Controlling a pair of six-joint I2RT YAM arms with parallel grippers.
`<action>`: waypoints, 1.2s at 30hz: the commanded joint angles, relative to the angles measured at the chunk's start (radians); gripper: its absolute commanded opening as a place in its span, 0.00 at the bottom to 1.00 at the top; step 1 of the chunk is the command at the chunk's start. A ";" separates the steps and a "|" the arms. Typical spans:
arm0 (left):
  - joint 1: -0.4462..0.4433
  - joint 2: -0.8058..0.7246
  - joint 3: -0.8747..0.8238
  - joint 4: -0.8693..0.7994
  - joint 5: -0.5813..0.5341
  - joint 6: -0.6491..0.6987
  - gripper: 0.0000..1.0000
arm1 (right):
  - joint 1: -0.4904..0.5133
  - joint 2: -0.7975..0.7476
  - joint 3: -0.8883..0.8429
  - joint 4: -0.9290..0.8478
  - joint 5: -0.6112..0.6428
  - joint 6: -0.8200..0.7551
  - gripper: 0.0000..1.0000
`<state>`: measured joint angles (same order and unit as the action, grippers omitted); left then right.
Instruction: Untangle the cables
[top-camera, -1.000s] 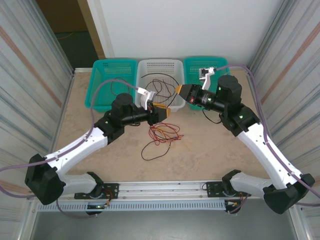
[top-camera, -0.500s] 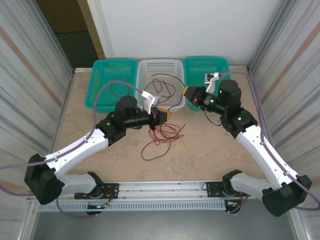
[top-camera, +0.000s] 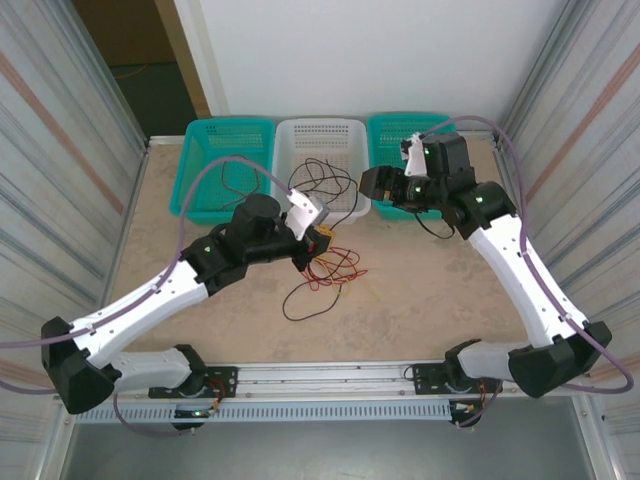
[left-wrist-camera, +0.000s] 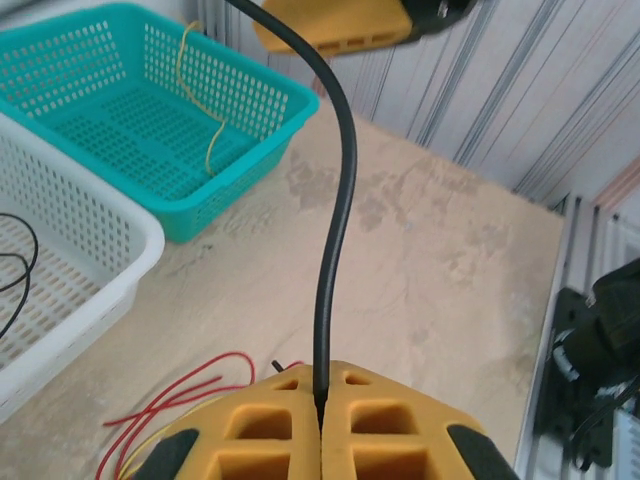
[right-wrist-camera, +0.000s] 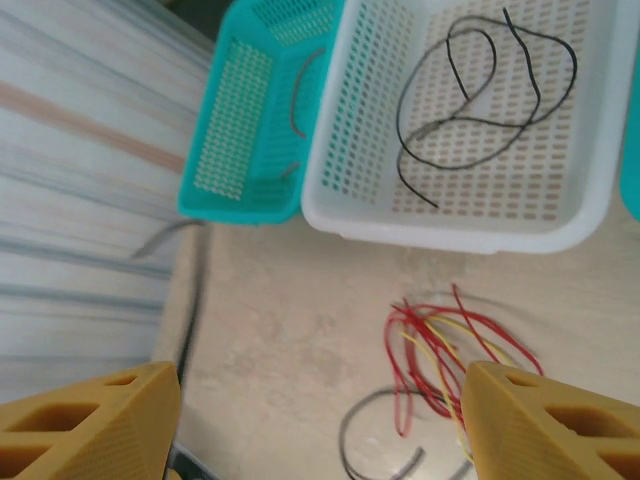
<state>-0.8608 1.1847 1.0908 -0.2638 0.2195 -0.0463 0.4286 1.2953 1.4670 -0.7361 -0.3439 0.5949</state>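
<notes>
The left gripper should carry this matching black cable outward over the white basket (top-camera: 320, 128) (left-wrist-camera: 52, 262) and let go of it there, because the basket already has black cables in it.
My left gripper (top-camera: 323, 238) is shut on a black cable (left-wrist-camera: 336, 190), pinched between its yellow fingertips (left-wrist-camera: 320, 400); the cable rises from the jaws and curves up out of frame. A tangle of red and pale yellow cables (top-camera: 335, 266) lies on the table just in front of that gripper, with a black loop (top-camera: 303, 300) beside it. More black cables (right-wrist-camera: 480, 90) are coiled in the white basket (top-camera: 320, 128). My right gripper (top-camera: 366, 183) hovers at the white basket's right corner, open and holding nothing; through its wide gap I see the red tangle (right-wrist-camera: 445, 350).
A teal basket (top-camera: 200, 175) at the back left holds a thin cable. Another teal basket (top-camera: 400, 128) at the back right holds a pale yellow cable (left-wrist-camera: 205, 110). Metal walls close both sides, and a rail runs along the near edge.
My left gripper has shut on the black cable. My right gripper has gone from shut to wide open, and its arm has come down and swung slightly back.
</notes>
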 joint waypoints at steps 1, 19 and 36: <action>-0.020 0.009 0.045 -0.081 -0.047 0.089 0.00 | 0.012 0.038 0.033 -0.156 0.004 -0.102 0.72; 0.142 0.132 0.184 -0.017 -0.089 -0.125 0.00 | -0.040 0.002 -0.141 -0.060 0.100 0.008 0.68; 0.417 0.711 0.692 0.047 0.148 -0.414 0.00 | -0.014 -0.079 -0.303 -0.004 0.089 0.075 0.65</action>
<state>-0.4458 1.8473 1.7184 -0.2298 0.2893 -0.3679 0.4084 1.2564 1.1721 -0.7414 -0.2649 0.6476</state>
